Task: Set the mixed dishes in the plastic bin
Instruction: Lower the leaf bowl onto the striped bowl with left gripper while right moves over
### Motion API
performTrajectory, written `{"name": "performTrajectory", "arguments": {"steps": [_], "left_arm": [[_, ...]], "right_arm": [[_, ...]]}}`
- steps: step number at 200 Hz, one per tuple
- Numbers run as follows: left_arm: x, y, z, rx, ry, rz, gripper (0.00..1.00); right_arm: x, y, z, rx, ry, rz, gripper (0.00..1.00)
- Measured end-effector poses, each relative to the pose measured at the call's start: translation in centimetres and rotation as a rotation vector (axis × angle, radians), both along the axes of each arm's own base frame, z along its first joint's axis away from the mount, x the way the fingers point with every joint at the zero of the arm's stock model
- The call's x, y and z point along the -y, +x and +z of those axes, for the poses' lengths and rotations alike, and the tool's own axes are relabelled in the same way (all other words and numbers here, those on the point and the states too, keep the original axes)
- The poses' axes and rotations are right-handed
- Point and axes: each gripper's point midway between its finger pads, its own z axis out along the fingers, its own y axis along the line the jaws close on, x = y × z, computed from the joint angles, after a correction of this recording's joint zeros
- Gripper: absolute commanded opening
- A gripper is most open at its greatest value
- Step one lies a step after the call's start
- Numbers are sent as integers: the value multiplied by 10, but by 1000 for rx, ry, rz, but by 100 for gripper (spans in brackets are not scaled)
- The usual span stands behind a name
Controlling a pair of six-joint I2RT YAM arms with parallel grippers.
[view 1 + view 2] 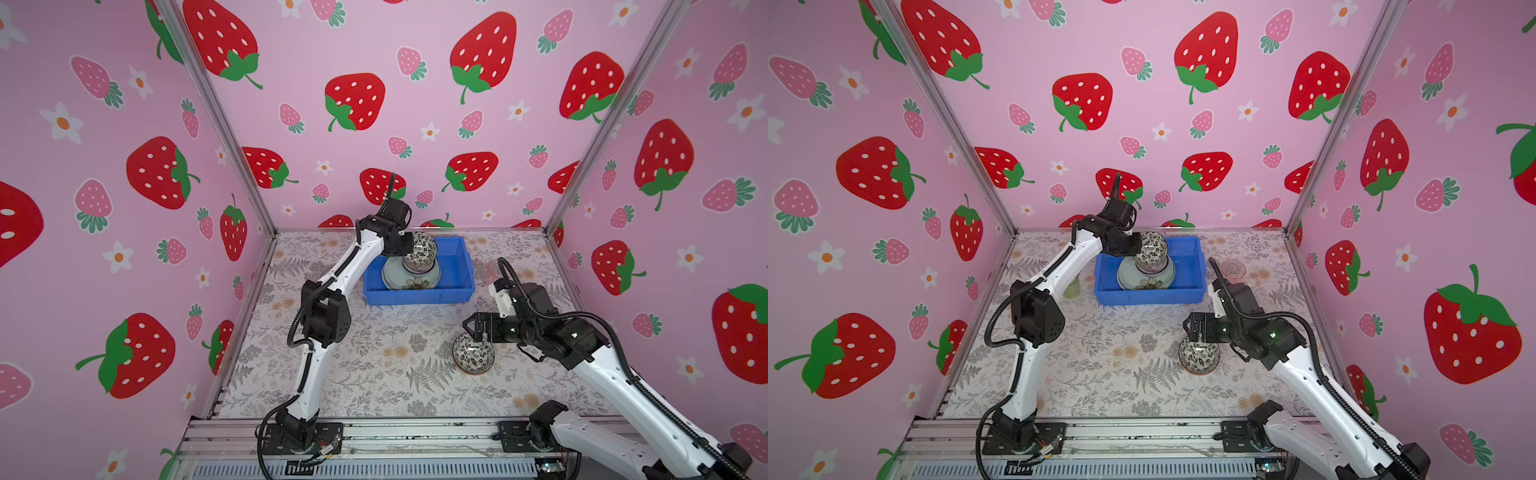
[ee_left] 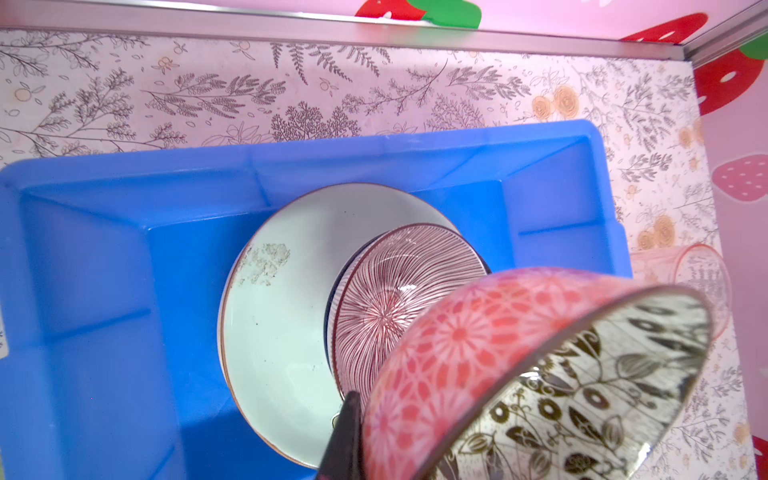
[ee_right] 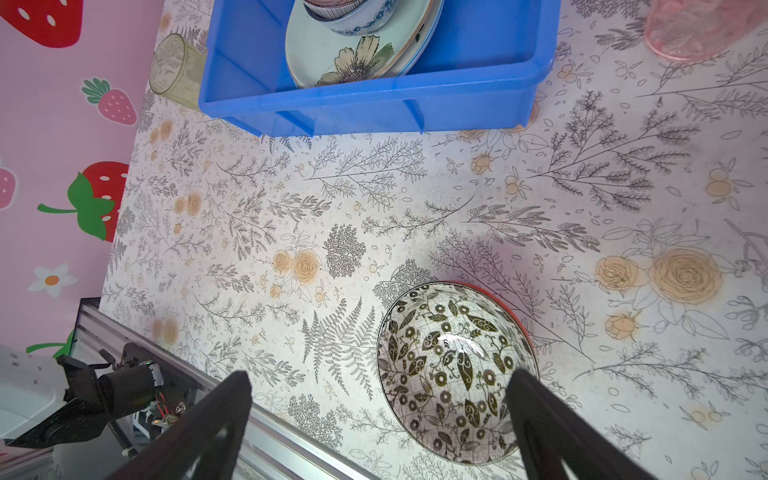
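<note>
I will bring the tilted flowered bowl down onto the red-striped bowl with my left gripper and let go of the flowered bowl's rim, because that stacked bowl is open below it.
My left gripper is shut on the rim of a bowl that is orange-red outside and black-and-white flowered inside. It holds the bowl tilted over the blue plastic bin. In the bin lies a pale green flower plate with a red-striped bowl stacked on it. A second flowered bowl sits upright on the table. My right gripper hangs open just above it, one finger over its rim.
A pink tumbler stands right of the bin. A yellow-green tumbler stands at the bin's left, partly behind my left arm. Pink strawberry walls close in three sides, and a metal rail runs along the front edge.
</note>
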Motion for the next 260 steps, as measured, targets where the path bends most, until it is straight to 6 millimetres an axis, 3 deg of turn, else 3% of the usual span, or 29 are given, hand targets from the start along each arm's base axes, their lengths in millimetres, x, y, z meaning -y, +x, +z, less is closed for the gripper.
{"name": "performTrajectory", "arguments": {"steps": [29, 74, 123, 181, 260], "left_arm": [[0, 5, -6, -8, -8, 0, 0], [-3, 7, -31, -61, 3, 3, 0], [-3, 7, -40, -90, -17, -3, 0], [2, 7, -48, -121, -56, -12, 0], [10, 10, -49, -130, -115, -9, 21]], "right_arm": [[4, -4, 1, 2, 5, -15, 99], [5, -4, 0, -2, 1, -19, 99], [2, 1, -14, -45, -33, -17, 99], [1, 2, -15, -44, -35, -15, 99], [1, 2, -17, -45, -45, -7, 99]]}}
